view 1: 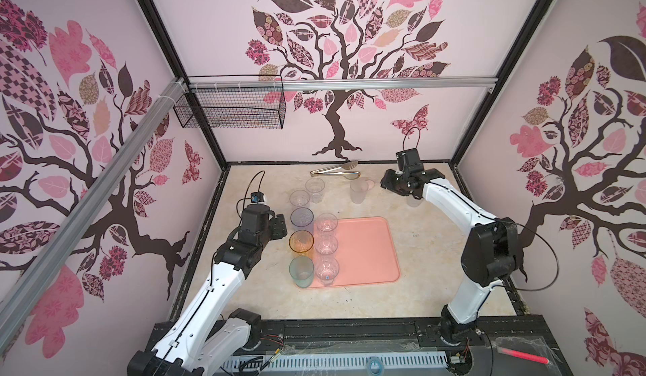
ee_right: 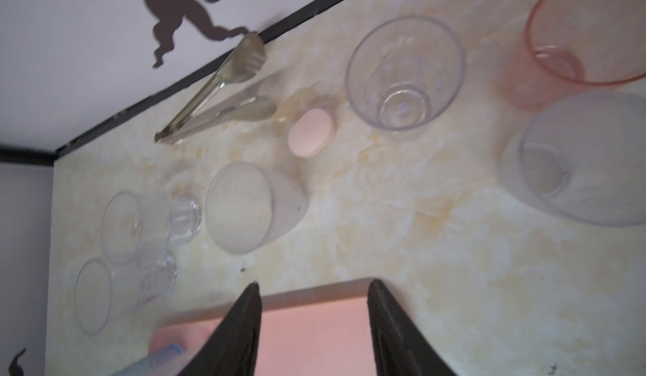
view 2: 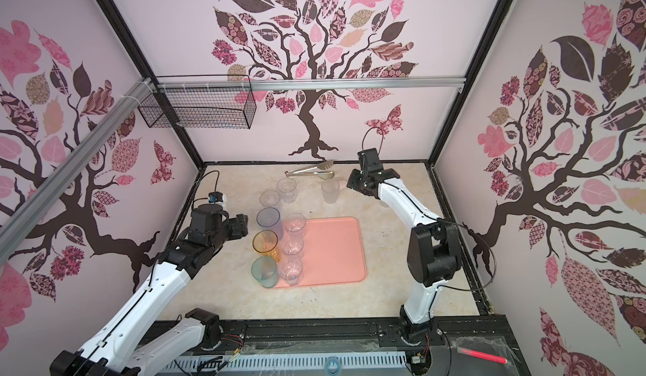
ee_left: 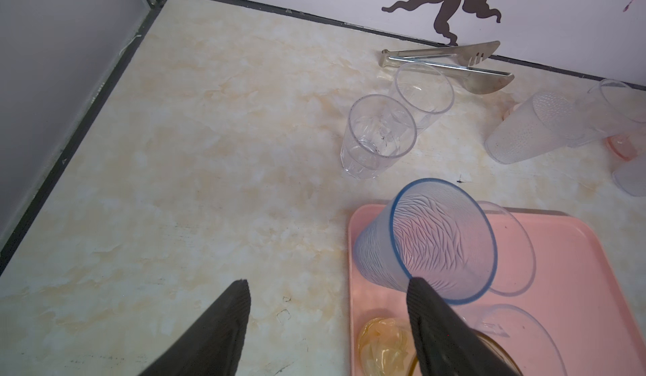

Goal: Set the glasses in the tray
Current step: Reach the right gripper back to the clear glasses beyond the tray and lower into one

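Observation:
Next, my right gripper moves outward and down onto the clear glass's rim facing the pink glass, since that rim lies below and outward of its fingers.
The salmon-pink tray (view 1: 363, 252) lies mid-table. Along its left side stand a blue glass (view 1: 302, 217), an amber glass (view 1: 301, 240) and a teal glass (view 1: 301, 269), with three clear glasses (view 1: 326, 245) beside them. My left gripper (ee_left: 328, 283) is open just left of the blue glass (ee_left: 444, 241), one fingertip overlapping its rim, nothing between the fingers. Two clear glasses (view 1: 307, 192) and a frosted glass (view 1: 359, 190) stand behind the tray. My right gripper (ee_right: 314, 283) hangs open and empty over the tray's far edge, near a clear glass (ee_right: 405, 73), a pink glass (ee_right: 590, 31) and a frosted glass (ee_right: 587, 161).
Metal tongs (view 1: 335, 169) lie against the back wall, with a small pale pink blob (ee_right: 311, 136) on the table near them. A wire basket (view 1: 230, 108) hangs on the back left wall. The enclosure walls close in the table on three sides.

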### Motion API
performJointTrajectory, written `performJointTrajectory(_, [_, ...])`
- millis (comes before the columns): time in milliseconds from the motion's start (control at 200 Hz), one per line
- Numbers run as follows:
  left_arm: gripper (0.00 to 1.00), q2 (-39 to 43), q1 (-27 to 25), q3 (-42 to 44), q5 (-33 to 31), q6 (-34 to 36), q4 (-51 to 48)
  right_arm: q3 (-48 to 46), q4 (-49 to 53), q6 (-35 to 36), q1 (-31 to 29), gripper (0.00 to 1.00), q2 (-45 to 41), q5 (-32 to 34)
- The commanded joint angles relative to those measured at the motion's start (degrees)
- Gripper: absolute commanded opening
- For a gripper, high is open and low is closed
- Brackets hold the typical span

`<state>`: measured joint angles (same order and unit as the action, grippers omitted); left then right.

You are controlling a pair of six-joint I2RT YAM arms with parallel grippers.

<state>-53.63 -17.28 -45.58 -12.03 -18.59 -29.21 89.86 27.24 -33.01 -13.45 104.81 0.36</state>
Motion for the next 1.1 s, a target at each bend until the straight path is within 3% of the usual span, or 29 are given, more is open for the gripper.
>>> performJointTrajectory(0, [0.75,0.61,0.23,2.06,-1.46,1.36,1.41,5.44,-0.44,-1.66,2.92,0.53,5.6,4.73])
performJointTrajectory(345, [0.76,-0.85,0.23,3.66,-0.62,1.19,2.63,21.64,4.05,0.12,6.03,0.52,20.74,7.98])
performJointTrajectory(710, [0.76,-2.62,0.23,3.48,0.19,0.92,3.09,24.3,4.07,1.02,6.48,0.5,27.45,7.18])
performJointTrajectory(1010, [0.76,-2.71,0.22,3.53,0.95,0.92,3.38,23.21,3.45,0.17,6.45,0.4,28.51,5.58])
performJointTrajectory(1095, [0.76,-2.49,0.21,3.57,0.79,0.92,3.5,21.64,2.7,0.38,6.43,0.33,27.24,5.77])
